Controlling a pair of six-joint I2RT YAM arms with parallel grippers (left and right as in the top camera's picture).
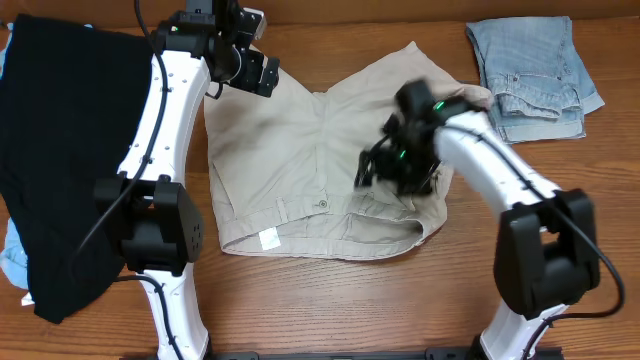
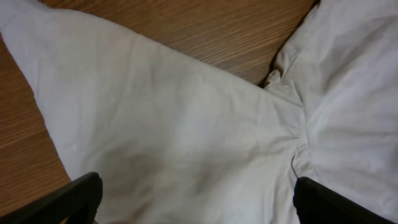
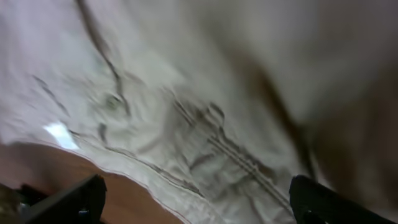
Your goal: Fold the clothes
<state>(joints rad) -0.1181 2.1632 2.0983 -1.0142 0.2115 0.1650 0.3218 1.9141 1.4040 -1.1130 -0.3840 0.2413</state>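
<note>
Next I should lower my left gripper toward the outer corner of the khaki leg [image 2: 28, 25] to close on the fabric, since its open fingers hang above it.
The beige khaki shorts [image 1: 280, 160] lie spread flat in the middle of the table, waistband toward the front, white label [image 1: 268, 239] showing. My left gripper [image 1: 262, 75] is open above the far left leg of the shorts [image 2: 186, 124], holding nothing. My right gripper [image 1: 385, 165] is open over the right half of the shorts [image 3: 205, 118], near the waistband, blurred by motion. A black garment [image 1: 60, 150] lies at the left. Light-blue denim shorts [image 1: 530, 75] lie folded at the back right.
A bit of light-blue fabric [image 1: 12, 262] pokes out under the black garment at the left edge. Bare wood table [image 1: 330, 300] shows in front of the khaki shorts and at the back between the legs.
</note>
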